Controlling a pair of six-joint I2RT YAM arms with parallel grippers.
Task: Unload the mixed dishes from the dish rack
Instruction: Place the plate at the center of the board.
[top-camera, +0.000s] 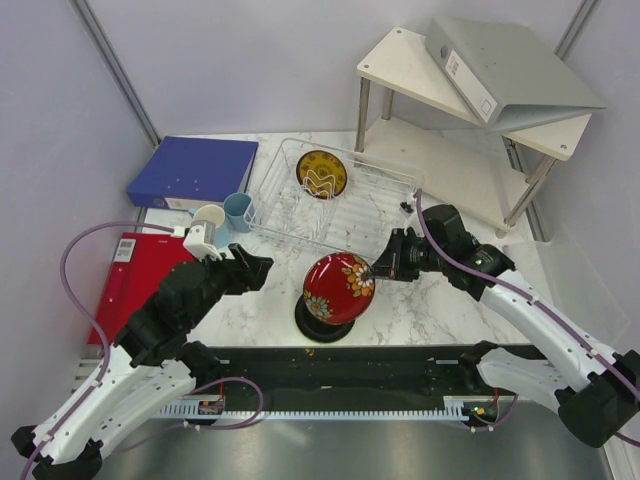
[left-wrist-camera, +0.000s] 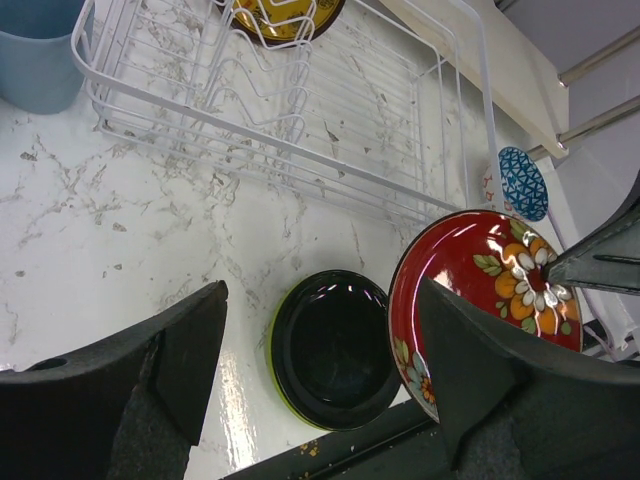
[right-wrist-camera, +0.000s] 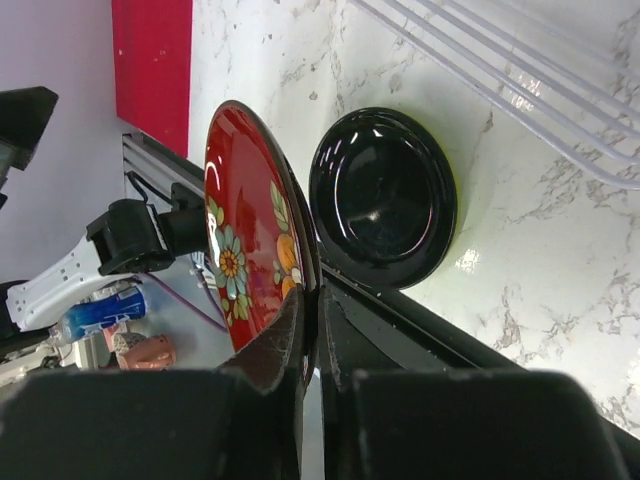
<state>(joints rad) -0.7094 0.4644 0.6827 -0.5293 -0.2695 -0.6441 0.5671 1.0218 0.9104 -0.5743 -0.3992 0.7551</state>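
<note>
The red plate in my right gripper will go down and to the left in the top view next, and I will release it onto the black plate (top-camera: 318, 328) (right-wrist-camera: 385, 195), because the black plate below is empty.
My right gripper (top-camera: 375, 268) is shut on the rim of the red plate (top-camera: 338, 288), holding it tilted, face up, just above the black plate (top-camera: 318, 328). In the right wrist view my fingers (right-wrist-camera: 312, 300) pinch the red plate's rim (right-wrist-camera: 240, 230) beside the black plate (right-wrist-camera: 385, 195). The black plate (left-wrist-camera: 335, 350) lies on the lime-green plate (left-wrist-camera: 274, 372). My left gripper (top-camera: 255, 268) is open and empty, left of the red plate. The white dish rack (top-camera: 345, 215) holds the yellow-brown patterned plate (top-camera: 322, 173). A light blue cup (top-camera: 238, 210) and the cream mug (top-camera: 207, 222) stand left of it. The blue patterned bowl (left-wrist-camera: 523, 183) sits past the rack's right end.
A blue binder (top-camera: 190, 170) lies at the back left and a red folder (top-camera: 135, 275) at the left. A white two-tier shelf (top-camera: 440, 150) with a grey binder (top-camera: 510, 65) stands at the back right. A black strip (top-camera: 350, 365) runs along the near edge.
</note>
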